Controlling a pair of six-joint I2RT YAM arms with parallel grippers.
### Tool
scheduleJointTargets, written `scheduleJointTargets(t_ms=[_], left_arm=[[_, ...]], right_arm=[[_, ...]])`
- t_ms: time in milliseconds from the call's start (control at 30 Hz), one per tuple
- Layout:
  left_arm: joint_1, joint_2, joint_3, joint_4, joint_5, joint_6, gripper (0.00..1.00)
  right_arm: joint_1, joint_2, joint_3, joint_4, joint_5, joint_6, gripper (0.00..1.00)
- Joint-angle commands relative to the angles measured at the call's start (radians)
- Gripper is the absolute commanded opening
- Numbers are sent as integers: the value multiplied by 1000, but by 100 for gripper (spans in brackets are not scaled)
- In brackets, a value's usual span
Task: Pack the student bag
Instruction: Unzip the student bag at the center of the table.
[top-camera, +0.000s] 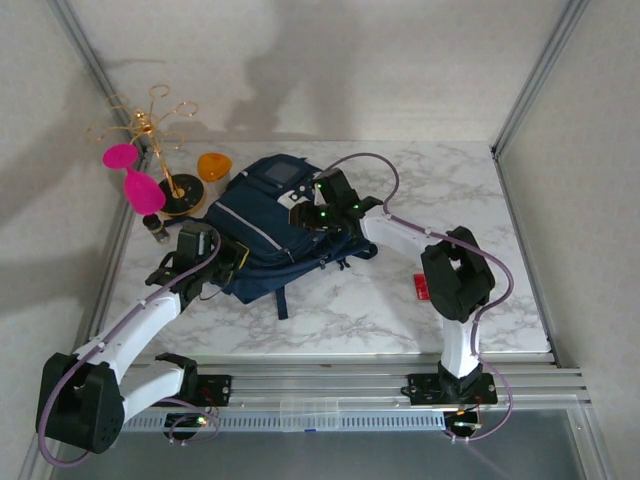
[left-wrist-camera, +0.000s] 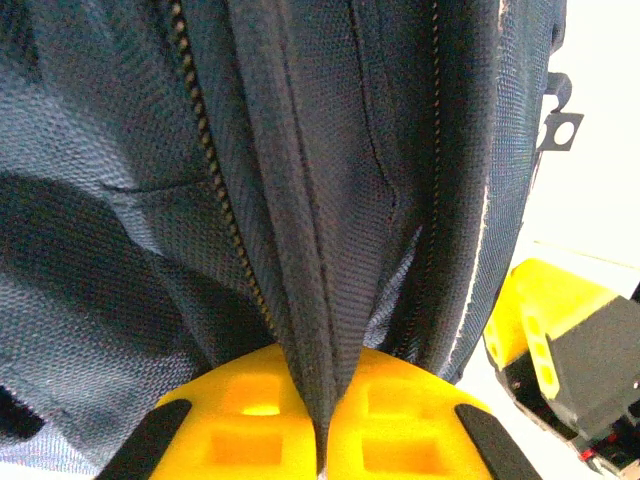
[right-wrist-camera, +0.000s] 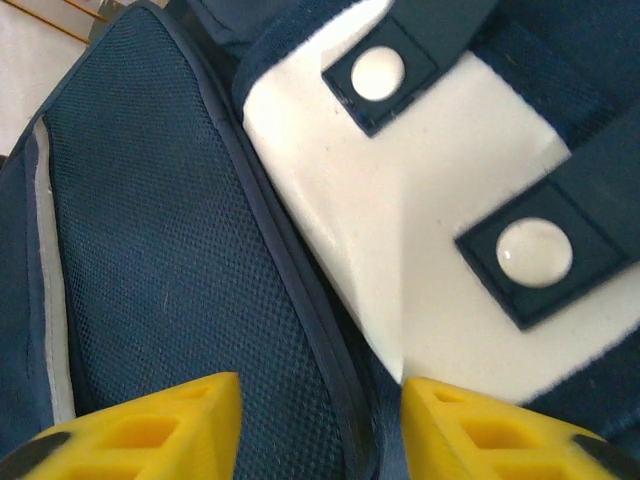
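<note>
My left gripper pulls the fold (left-wrist-camera: 316, 345) between its fingers toward the red item next, drawing the bag away from the nearby orange-lidded bottle, then releases the fold.
The student bag (top-camera: 270, 225) lies flat in the middle of the marble table, navy with pale stripes. My left gripper (top-camera: 228, 262) is at its near-left edge, and in the left wrist view it (left-wrist-camera: 325, 440) is shut on a fold of the bag's fabric (left-wrist-camera: 300, 150) next to a zipper. My right gripper (top-camera: 305, 215) hovers over the bag's upper right part. In the right wrist view it (right-wrist-camera: 320, 420) stands open, its yellow fingers (right-wrist-camera: 150, 425) either side of a seam between navy mesh (right-wrist-camera: 170, 250) and the white patch (right-wrist-camera: 440, 200) with two snap tabs.
A gold wire stand (top-camera: 150, 130) with pink pieces (top-camera: 125, 160) is at the back left, with an orange bowl (top-camera: 214, 166) and a small dark bottle (top-camera: 155, 228) nearby. A red item (top-camera: 422, 288) lies right of the bag. Metal frame posts (top-camera: 530, 80) flank the table.
</note>
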Motion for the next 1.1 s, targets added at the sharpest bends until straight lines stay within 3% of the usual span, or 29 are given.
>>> scheduleJointTargets(t_ms=[0,167,433,667,800,933,1067], left_arm=[[18,5,41,30,-10,25,0],[13,26,51,56,22,38,0],[-37,97,84,122,46,47,0],[-74,279,181,266,83,74,0],[-78,409,303,225,111,175,0],[-75,402,327,114,74,291,18],[-78,289,293,19,23,379,40]], right_arm=[[3,50,54,-1,-15,-19,39],[4,77,71,-30,-85,-69,25],[-33,-97,-128,94,-169,-32,0],[-115,-260,-302,164,-165,30,0],[-179,-356,-401,286,-196,162,0],[-180,-384,-395,287,-157,201,0],[-179,-405,-427,374,-152,306,0]])
